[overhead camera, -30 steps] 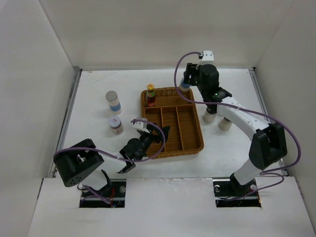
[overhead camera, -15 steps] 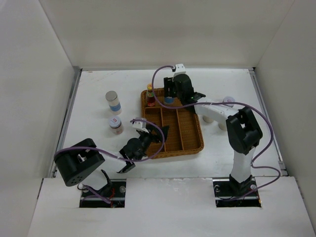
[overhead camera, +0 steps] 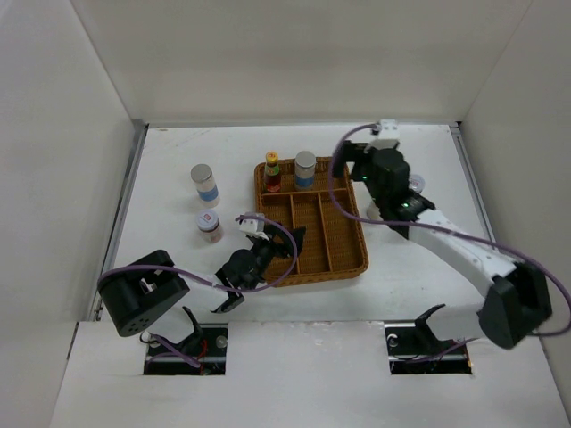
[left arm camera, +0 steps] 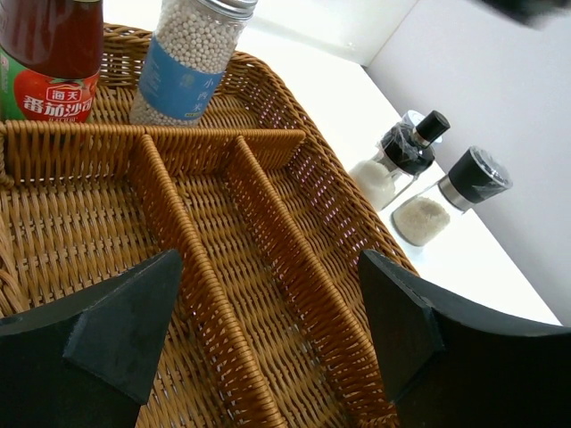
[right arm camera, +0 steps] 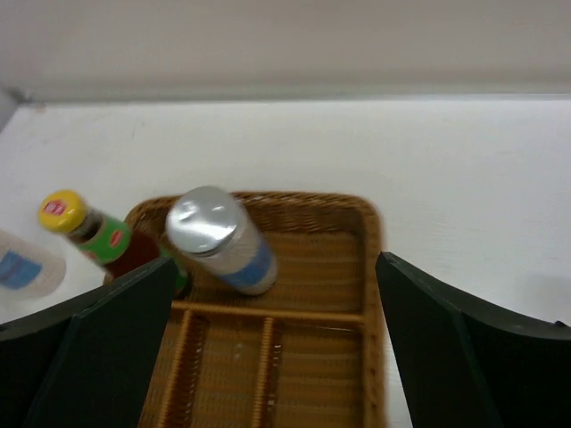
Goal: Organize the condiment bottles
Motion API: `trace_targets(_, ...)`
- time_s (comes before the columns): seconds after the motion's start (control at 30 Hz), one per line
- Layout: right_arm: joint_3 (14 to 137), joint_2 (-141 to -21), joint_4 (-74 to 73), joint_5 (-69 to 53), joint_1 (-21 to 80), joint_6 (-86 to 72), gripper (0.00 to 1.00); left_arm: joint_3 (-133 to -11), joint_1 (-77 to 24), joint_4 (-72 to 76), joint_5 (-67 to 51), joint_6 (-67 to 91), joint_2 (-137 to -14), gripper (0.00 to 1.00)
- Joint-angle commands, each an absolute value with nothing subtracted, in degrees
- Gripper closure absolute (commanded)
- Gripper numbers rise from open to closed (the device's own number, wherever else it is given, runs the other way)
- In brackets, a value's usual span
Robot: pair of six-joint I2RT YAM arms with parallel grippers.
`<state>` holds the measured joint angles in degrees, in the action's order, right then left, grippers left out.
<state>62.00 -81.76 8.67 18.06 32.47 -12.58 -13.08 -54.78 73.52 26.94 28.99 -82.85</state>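
Observation:
The right gripper moves to the right in the top view and down over the black-capped bottle's cap next, as this bottle nearest the tray still stands outside it.
The wicker tray point(overhead camera: 360, 257) holds two condiment bottles in its back compartment: a red sauce bottle with a yellow cap point(overhead camera: 271, 172) and, upright beside it, a white cylinder with a blue band point(overhead camera: 305, 169). My right gripper point(overhead camera: 344, 168) hangs open just right of that cylinder, apart from it. In the right wrist view the cylinder point(right arm camera: 225, 241) and the sauce bottle point(right arm camera: 87, 234) lie ahead of the wide jaws. My left gripper point(overhead camera: 291, 241) is open over the tray's front left, holding nothing. Another blue-banded cylinder point(overhead camera: 204, 185) and a red-marked jar point(overhead camera: 210, 226) stand on the table to the left.
Two dark-capped shakers point(left arm camera: 403, 157) point(left arm camera: 453, 193) stand on the table right of the tray, mostly hidden under my right arm in the top view. The tray's three long front compartments point(left arm camera: 268, 267) hold nothing. White walls close in the table on three sides.
My right gripper carried the blue-banded cylinder into the tray's back compartment, let it go beside the sauce bottle, opened wide and drew back to the right. The left arm has not moved.

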Motion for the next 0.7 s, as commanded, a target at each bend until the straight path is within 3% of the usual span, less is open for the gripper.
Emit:
trace_targets(0.0, 52.41, -73.41, 9.41, 25.03, 26.52, -15.99, 0.0, -12.66, -55.24, 77.78, 26.63, 29.79, -81.83, 0.21)
trace_targets(0.13, 47.64, -71.8, 4.41, 25.14, 20.62, -18.54, 0.0, -12.83, -55.24, 77.78, 26.37, 29.88, -82.26, 0.21)
trace_targets(0.47, 52.29, -82.6, 0.79, 23.46, 18.94, -18.46, 0.02, -12.48, -55.41, 77.78, 26.37, 29.97, -81.04, 0.21)
trace_targets(0.67, 53.17, -85.78, -0.44, 25.83, 18.94, -19.07, 0.2, -12.31, -55.33, 77.78, 26.89, 29.88, -80.95, 0.21)
